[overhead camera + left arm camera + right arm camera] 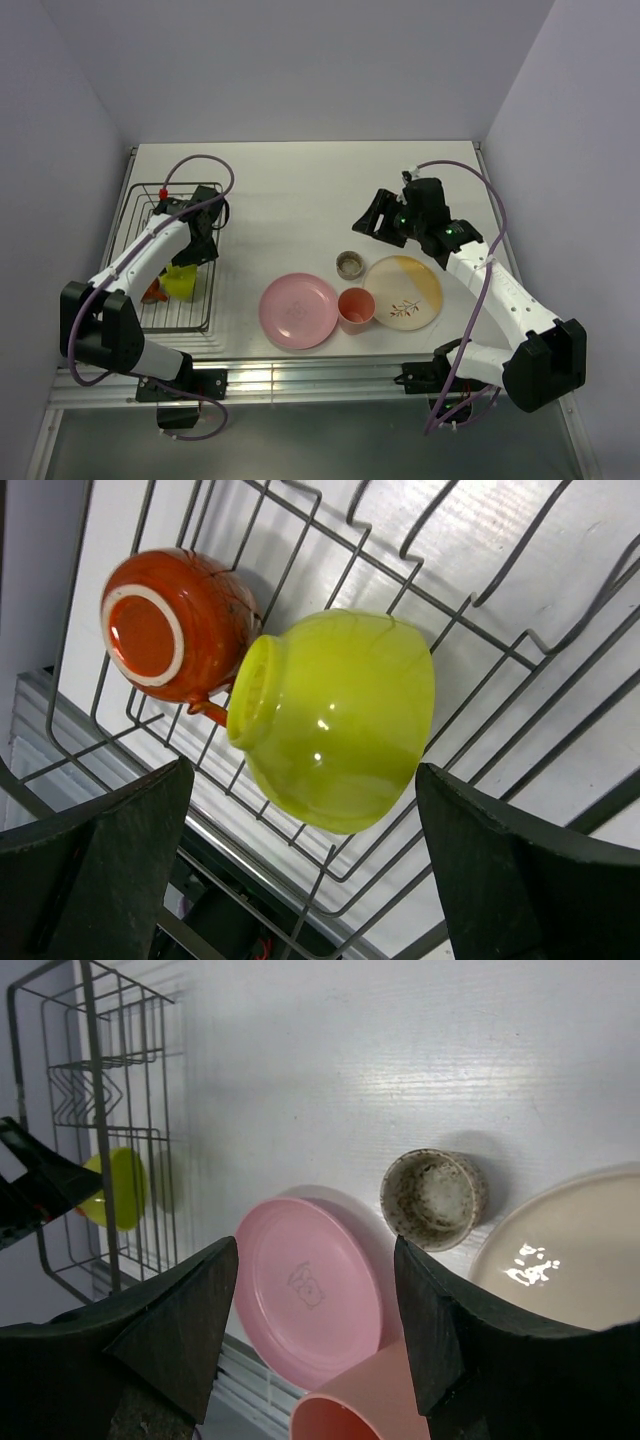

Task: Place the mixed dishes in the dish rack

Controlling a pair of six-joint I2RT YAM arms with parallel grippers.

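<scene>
My right gripper comes back and down onto the salmon-pink cup's side by the cream-and-orange plate next. The cup stands below the gripper and nearer my base.
The dish rack stands at the table's left, its wires filling the left wrist view. Inside it the lime-green bowl lies tipped, foot to the left. Beside the bowl, the red-orange mug rests base up. My left gripper hovers just above the bowl, open and holding nothing. My right gripper hangs open above the table. Below it lie the pink plate, salmon-pink cup, grey-tan cup and cream-and-orange plate.
The salmon cup sits between the two plates, touching or nearly touching both. An aluminium rail runs along the near table edge. White walls close in the left, back and right. Purple cables loop over both arms.
</scene>
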